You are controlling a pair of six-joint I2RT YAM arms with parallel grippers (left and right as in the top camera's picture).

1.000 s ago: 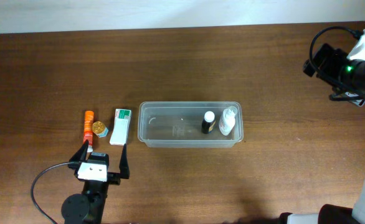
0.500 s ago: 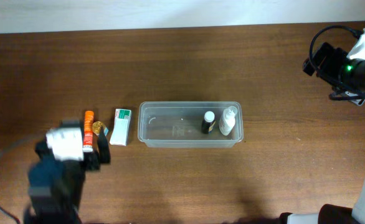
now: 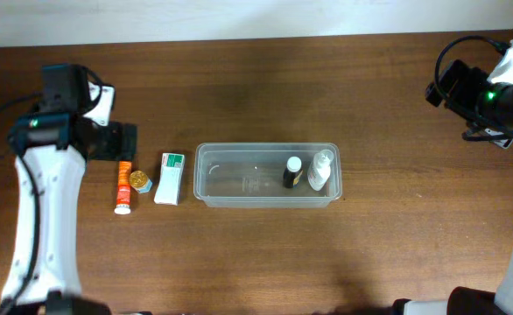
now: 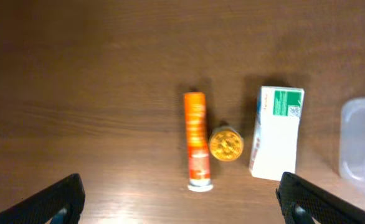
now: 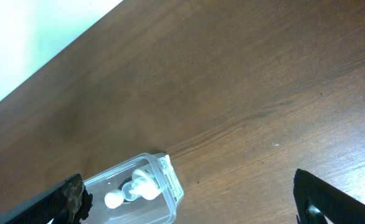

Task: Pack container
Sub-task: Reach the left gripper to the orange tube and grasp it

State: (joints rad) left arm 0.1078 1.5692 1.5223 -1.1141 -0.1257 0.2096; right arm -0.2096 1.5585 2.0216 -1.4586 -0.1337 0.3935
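The left gripper comes down onto the tube's middle next and closes across its width, since the orange tube points lengthwise into the gap of my open fingers.
The container, a long clear tub, lies mid-table with a dark bottle and a clear white-capped bottle standing at its right end. To its left lie a white and green box, a small gold-lidded jar and an orange tube. My left gripper hovers high, just beyond the tube, open and empty. In the left wrist view the tube, jar and box lie ahead of the open fingers. My right gripper hangs open at the far right.
The right wrist view shows the container's right end with the clear bottle, far below the open fingers. The container's left end shows at the right edge of the left wrist view. A pale wall borders the table's far edge.
My left arm has swung from the near table edge, below the tube, up and over to the far left side above the small items. The right arm and all objects stayed put.
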